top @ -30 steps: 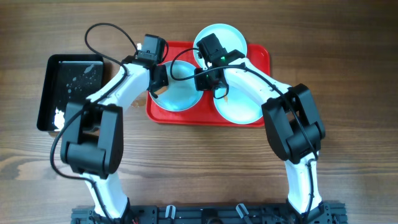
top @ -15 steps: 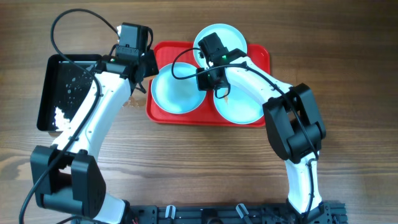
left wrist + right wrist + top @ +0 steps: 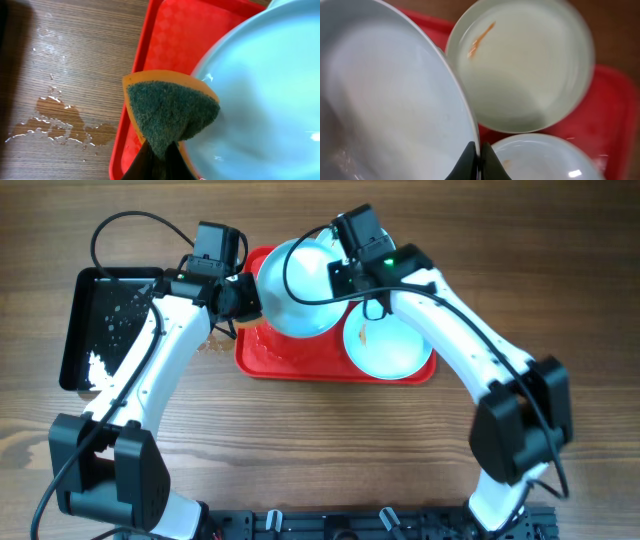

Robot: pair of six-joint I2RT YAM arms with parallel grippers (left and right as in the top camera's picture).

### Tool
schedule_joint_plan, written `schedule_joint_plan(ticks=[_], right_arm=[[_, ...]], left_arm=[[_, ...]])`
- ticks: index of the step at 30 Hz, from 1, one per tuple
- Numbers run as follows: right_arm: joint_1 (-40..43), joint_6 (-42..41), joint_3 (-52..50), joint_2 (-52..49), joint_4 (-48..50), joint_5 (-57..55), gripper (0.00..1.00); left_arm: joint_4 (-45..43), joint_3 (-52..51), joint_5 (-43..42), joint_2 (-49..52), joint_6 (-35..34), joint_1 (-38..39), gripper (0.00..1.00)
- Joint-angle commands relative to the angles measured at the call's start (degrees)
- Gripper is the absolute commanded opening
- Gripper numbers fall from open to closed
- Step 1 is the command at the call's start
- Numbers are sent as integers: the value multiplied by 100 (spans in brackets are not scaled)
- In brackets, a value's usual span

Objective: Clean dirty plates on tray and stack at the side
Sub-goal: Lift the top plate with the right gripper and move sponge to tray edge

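The right gripper moves past the tray and down to release the plate next, since bare wood lies to the right of the tray in the overhead view.
My right gripper (image 3: 481, 157) is shut on the rim of a pale blue plate (image 3: 300, 285), holding it tilted above the left part of the red tray (image 3: 275, 355). In the right wrist view this plate (image 3: 385, 100) fills the left side. My left gripper (image 3: 160, 164) is shut on a folded green-and-orange sponge (image 3: 170, 110), whose tip touches the raised plate (image 3: 265, 90) at its left edge. A second plate (image 3: 390, 345) with an orange smear lies on the tray's right half. The right wrist view shows that smeared plate (image 3: 520, 65) and a third plate (image 3: 545, 160) with a small brown spot.
A black tray (image 3: 110, 320) speckled with water and foam stands at the left of the table. A small puddle (image 3: 55, 125) lies on the wood just left of the red tray (image 3: 170, 40). The bare spot on the red tray looks wet.
My right gripper has lifted the left plate off the tray and tilted it. My left gripper has moved up and is now at the plate's edge with the sponge.
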State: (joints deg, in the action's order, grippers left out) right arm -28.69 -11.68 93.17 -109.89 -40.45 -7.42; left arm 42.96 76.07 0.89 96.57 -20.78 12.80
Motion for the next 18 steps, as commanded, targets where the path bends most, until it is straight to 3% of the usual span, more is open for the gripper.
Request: schedule_joint_plan(ticks=[1, 10, 18], right_arm=[[-2, 708, 103, 387, -57, -1189, 5], [-660, 1628, 101, 474, 302, -3672, 4], [-1163, 2444, 101, 468, 999, -5149, 4]], left_arm=[[4, 0, -199, -79, -94, -7, 4], [76, 0, -197, -79, -92, -7, 4], [85, 0, -199, -79, -94, -7, 4]])
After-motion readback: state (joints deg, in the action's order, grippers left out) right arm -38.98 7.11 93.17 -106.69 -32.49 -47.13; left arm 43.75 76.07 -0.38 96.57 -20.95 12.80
